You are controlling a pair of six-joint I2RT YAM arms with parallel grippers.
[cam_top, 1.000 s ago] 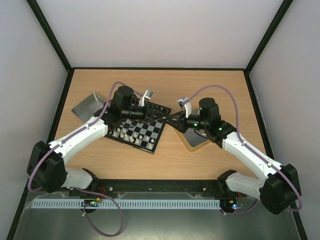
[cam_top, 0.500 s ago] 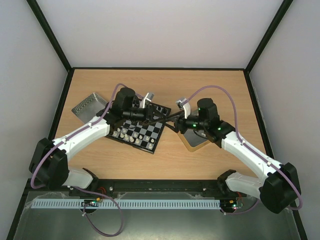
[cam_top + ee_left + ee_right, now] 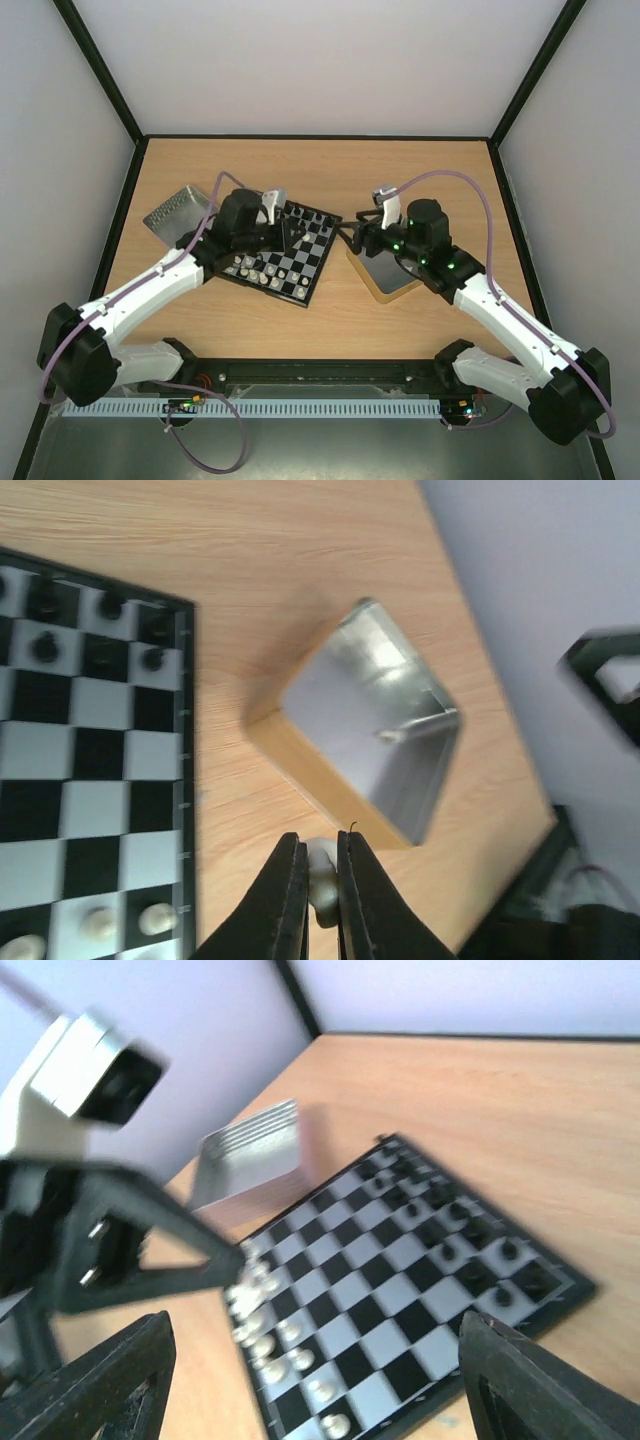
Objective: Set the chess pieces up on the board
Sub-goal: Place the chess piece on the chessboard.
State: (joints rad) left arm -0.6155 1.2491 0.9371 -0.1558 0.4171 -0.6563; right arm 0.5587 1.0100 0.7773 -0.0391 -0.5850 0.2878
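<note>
My left gripper moves back and down next and releases the piece there, since the gap in the nearest white row lies back and below.
The board (image 3: pixel 283 257) lies left of centre, with white chess pieces (image 3: pixel 252 270) along its near-left side and black ones (image 3: pixel 318 220) along the far right. My left gripper (image 3: pixel 293 236) hovers over the board's right part. In the left wrist view it (image 3: pixel 320 880) is shut on a small white piece (image 3: pixel 322 865), above bare wood between the board (image 3: pixel 90 770) and a tray. My right gripper (image 3: pixel 355 237) hangs just right of the board. In its own view it (image 3: pixel 315 1325) stands wide open and empty, facing the board (image 3: pixel 400 1280).
A silver tray with a wooden rim (image 3: pixel 372 285) sits right of the board, under the right arm, and shows in the left wrist view (image 3: pixel 290 755). A second silver tray (image 3: pixel 176 209) lies at the far left, also seen from the right wrist (image 3: pixel 250 1155).
The two grippers met tip to tip over the board's right edge. The left shut on the white piece, the right opened, and both drew apart.
</note>
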